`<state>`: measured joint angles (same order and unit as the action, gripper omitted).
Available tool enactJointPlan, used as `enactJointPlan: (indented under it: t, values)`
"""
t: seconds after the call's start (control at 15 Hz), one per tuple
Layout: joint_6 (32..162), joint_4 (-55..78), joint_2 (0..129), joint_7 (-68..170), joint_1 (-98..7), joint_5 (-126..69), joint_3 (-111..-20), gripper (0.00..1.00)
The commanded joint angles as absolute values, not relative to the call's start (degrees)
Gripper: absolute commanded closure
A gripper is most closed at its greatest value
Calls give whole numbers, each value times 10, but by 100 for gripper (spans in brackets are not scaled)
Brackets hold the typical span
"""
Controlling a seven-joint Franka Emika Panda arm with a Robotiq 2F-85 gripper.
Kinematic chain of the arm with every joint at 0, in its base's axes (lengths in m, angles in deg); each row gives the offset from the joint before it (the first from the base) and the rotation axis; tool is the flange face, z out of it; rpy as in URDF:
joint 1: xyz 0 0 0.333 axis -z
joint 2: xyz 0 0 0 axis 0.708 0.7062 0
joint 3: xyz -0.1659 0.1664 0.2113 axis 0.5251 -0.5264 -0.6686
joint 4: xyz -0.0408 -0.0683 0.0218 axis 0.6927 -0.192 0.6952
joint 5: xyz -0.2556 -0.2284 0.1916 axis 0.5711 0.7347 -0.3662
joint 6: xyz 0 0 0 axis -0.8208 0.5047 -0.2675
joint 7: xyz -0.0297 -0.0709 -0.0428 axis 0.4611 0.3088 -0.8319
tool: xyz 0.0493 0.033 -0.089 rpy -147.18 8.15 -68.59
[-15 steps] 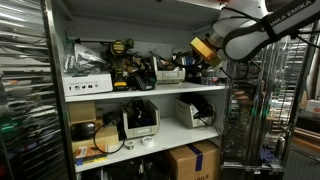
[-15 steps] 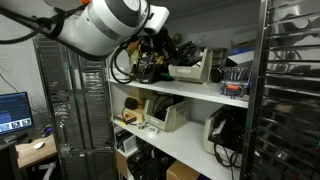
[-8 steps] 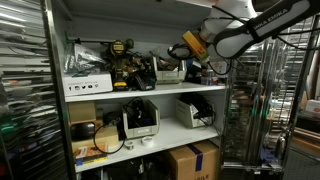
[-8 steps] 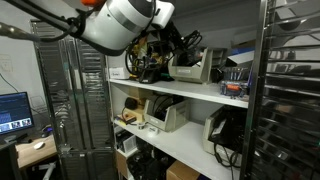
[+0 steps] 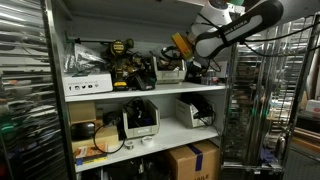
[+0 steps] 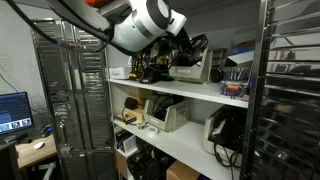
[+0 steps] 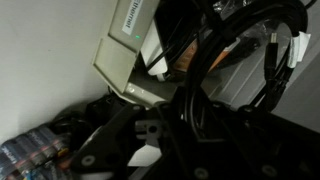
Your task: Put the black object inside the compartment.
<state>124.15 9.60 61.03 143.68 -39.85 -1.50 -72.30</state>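
Observation:
The black object will next go beyond the bin's rim, toward the top of the wrist view, over the middle of the beige bin's cable-filled opening. My gripper will release it there.
The compartment is the wide upper bay of the white shelving unit, with its white shelf board showing in both exterior views. My gripper has reached into this bay from the side, above the shelf board. In the wrist view the gripper appears shut on the black object, a dark bundle with cables; the object also shows in an exterior view. It hangs just above a beige bin. The fingertips are dark and hard to make out.
Cordless drills and white boxes fill the far part of the bay. The lower bay holds white bins and cables. A cardboard box sits below. Metal racks flank the unit.
The arm has moved steadily within the upper bay, carrying the black object sideways to above the beige bin.

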Motion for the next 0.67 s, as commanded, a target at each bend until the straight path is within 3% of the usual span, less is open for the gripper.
enactJointPlan:
  t: [0.0, 0.2, 0.27, 0.47, 0.53, 0.6]
  values:
    - [1203, -30, 677, 1414, -394, -71, -740, 96]
    - [1163, -99, 713, 1393, -390, -114, -754, 96]
    - [1148, -122, 726, 1362, -430, -161, -708, 96]
    - [1102, -182, 759, 1327, -443, -213, -689, 96]
    - [1081, -200, 770, 1323, -451, -216, -676, 61]
    - [1063, -212, 776, 1306, -451, -230, -675, 60]
